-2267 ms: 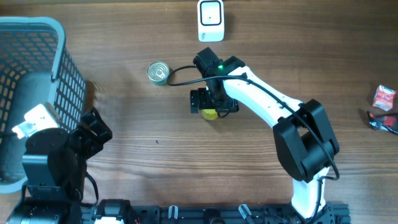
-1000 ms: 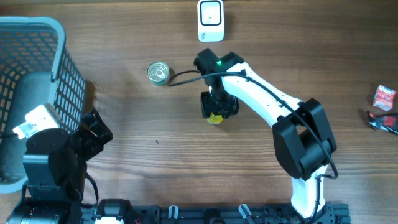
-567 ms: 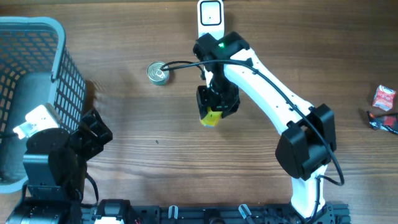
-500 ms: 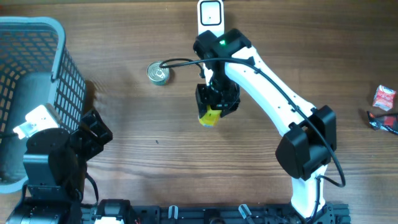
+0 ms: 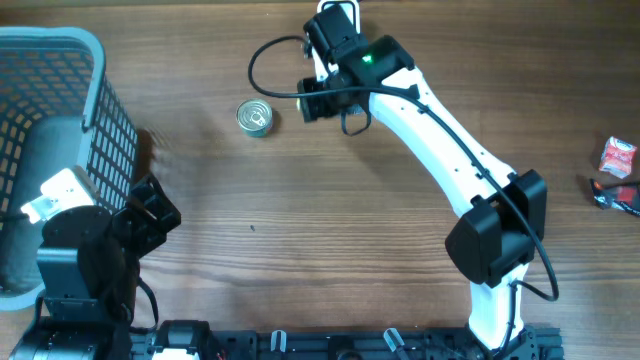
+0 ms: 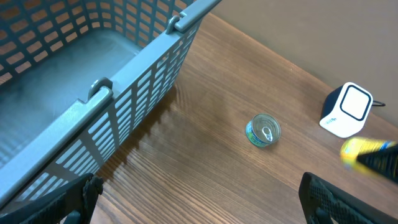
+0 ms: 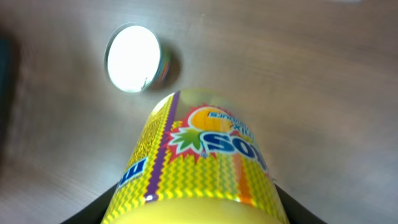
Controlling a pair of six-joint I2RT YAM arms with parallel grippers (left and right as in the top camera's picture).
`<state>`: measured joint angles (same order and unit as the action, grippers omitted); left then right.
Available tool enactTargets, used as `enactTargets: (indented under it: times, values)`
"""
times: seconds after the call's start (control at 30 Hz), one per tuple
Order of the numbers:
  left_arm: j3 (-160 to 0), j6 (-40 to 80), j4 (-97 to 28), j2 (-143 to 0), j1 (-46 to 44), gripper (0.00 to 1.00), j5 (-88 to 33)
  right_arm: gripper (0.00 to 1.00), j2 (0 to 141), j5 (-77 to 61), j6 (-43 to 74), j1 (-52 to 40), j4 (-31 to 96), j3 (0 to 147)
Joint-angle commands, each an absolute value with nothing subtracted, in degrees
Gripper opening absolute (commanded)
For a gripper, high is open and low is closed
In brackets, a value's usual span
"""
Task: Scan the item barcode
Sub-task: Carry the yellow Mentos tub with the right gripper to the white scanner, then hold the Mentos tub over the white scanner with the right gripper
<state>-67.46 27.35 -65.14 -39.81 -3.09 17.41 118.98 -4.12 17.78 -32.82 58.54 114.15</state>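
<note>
My right gripper will carry the item across and down and let go of it. Bare wood by the red packet is below, to its right in the overhead view.
The item is a yellow container with a colourful printed label (image 7: 199, 155). My right gripper (image 7: 196, 208) is shut on it, a black finger showing at each side. In the left wrist view it is a yellow blur (image 6: 364, 149) right of the white scanner (image 6: 346, 110). From overhead the right gripper (image 5: 312, 100) hangs just in front of the scanner (image 5: 354, 12), which the arm mostly covers, and the item is hidden under the wrist. No barcode shows on it. My left gripper (image 6: 205, 208) stands open over bare wood beside the basket.
A small tin can (image 5: 255, 117) stands left of the right gripper, also visible as a bright tin can (image 7: 132, 57). A grey mesh basket (image 5: 95, 60) fills the left edge. A red packet (image 5: 618, 157) and a dark item (image 5: 615, 195) lie at the far right.
The right arm has lifted the yellow item from mid-table and carried it to the far side, up to the scanner, turning the wrist. The left arm has not moved.
</note>
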Motion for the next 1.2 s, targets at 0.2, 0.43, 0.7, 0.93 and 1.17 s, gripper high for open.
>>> enactTargets:
  times: [0.2,0.43,0.7,0.93,1.17]
  values:
    - [-67.51,27.94,-64.53,-39.99,-3.09,1.0,16.93,0.46,121.05,4.78,4.05,-27.99,33.69,114.58]
    - [-67.51,27.92,-63.66,-42.89,-3.09,1.0,16.97,0.55,128.99,4.8,1.85,-25.15,17.91,114.58]
    - [-67.51,27.92,-63.66,-47.86,-3.09,1.0,16.99,0.53,135.7,6.74,-1.39,-24.56,6.59,114.58]
    - [-67.51,27.94,-63.51,-48.6,-3.09,1.0,17.41,0.51,136.46,11.22,-3.03,-22.57,6.9,114.58]
    - [-67.51,28.86,-63.09,-48.6,-3.09,1.0,17.39,0.48,136.46,10.22,-3.03,-20.93,11.29,114.58]
